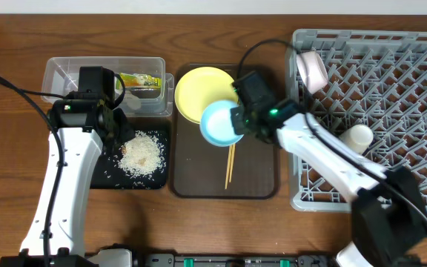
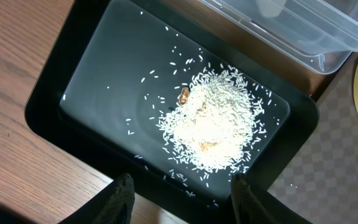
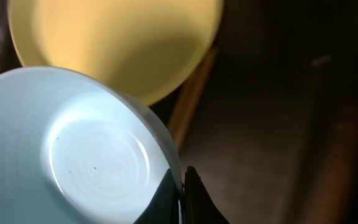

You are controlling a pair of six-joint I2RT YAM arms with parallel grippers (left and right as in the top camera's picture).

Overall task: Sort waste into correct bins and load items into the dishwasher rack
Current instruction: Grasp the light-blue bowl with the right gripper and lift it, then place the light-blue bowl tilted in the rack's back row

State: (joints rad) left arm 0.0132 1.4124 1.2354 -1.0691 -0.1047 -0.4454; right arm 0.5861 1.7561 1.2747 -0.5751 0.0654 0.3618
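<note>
I need to move my right gripper outward and to the right in the overhead view and release the bowl in rack (image 1: 391, 96) slots beside the pale pink bowl, because they are empty.
My right gripper (image 1: 237, 122) is shut on the rim of the light blue bowl (image 1: 219, 123), held tilted above the brown serving tray; the bowl's rim sits between the fingers (image 3: 182, 186). The yellow plate (image 1: 202, 90) lies behind it, and the chopsticks (image 1: 230, 165) lie on the tray. My left gripper (image 2: 180, 198) is open and empty over the far edge of the black tray (image 1: 104, 176), which holds the rice heap (image 1: 142, 153). The clear tub (image 1: 65, 74) holds the snack wrapper (image 1: 141, 81). The grey rack (image 1: 391, 96) holds a pale pink bowl (image 1: 311, 70) and a white cup (image 1: 358, 137).
The dark brown serving tray (image 1: 254, 178) lies between the black tray and the rack. Bare wooden table (image 1: 6, 148) lies left and in front. The tissue is not visible. The right arm crosses the rack's left edge.
</note>
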